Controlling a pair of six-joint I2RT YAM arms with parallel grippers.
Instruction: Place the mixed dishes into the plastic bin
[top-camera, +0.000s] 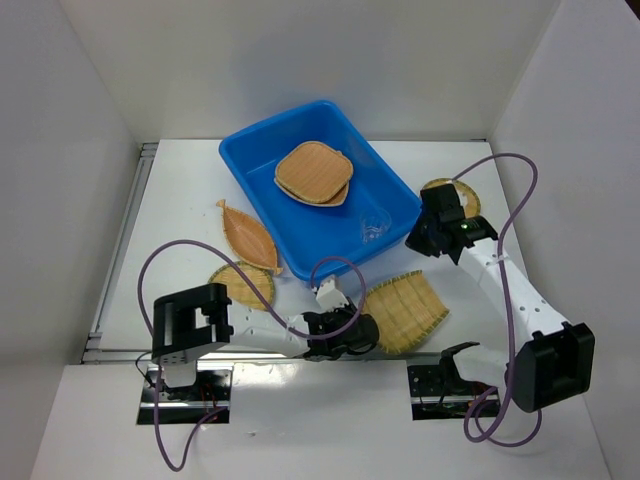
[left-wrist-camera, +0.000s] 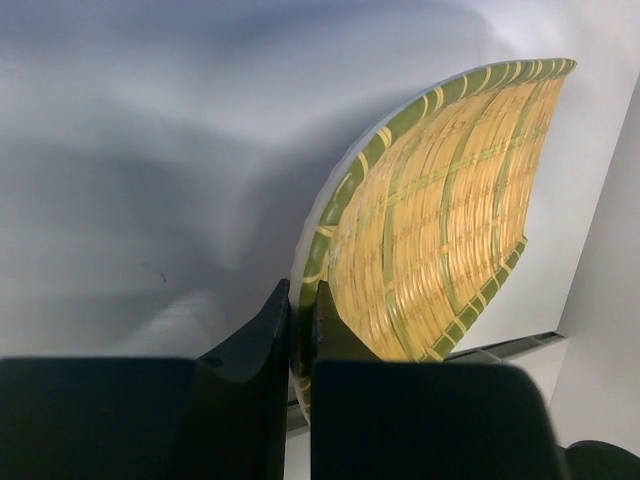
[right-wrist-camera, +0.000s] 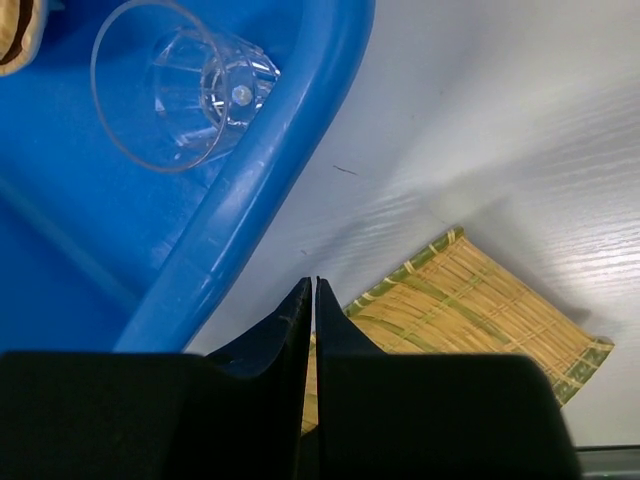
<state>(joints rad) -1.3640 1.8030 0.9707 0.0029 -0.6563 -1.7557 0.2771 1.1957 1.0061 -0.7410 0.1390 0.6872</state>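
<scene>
The stacked woven trays are outward of my left gripper, so it next rises clear of the bin's rim (right-wrist-camera: 270, 180), moves outward, then lowers to release the tray there.
The blue plastic bin (top-camera: 250, 160) holds two stacked orange-brown woven trays (top-camera: 313, 173) and a clear cup (top-camera: 374, 228). My left gripper (top-camera: 368, 330) is shut on the left edge of the fan-shaped tray (top-camera: 405, 312). In the left wrist view the fingers (left-wrist-camera: 270, 330) pinch its green rim and the tray (left-wrist-camera: 450, 220) spreads to the right. My right gripper (top-camera: 418, 242) is shut and empty beside the bin's right corner. In the right wrist view it (right-wrist-camera: 313, 290) hangs between the bin rim (right-wrist-camera: 270, 180) and the fan tray (right-wrist-camera: 480, 300), with the cup (right-wrist-camera: 180, 85) inside the bin.
A leaf-shaped tray (top-camera: 247, 236) and a round tray (top-camera: 242, 285) lie on the table left of the bin. Another round tray (top-camera: 452, 192) lies behind my right wrist. White walls close in the table on three sides.
</scene>
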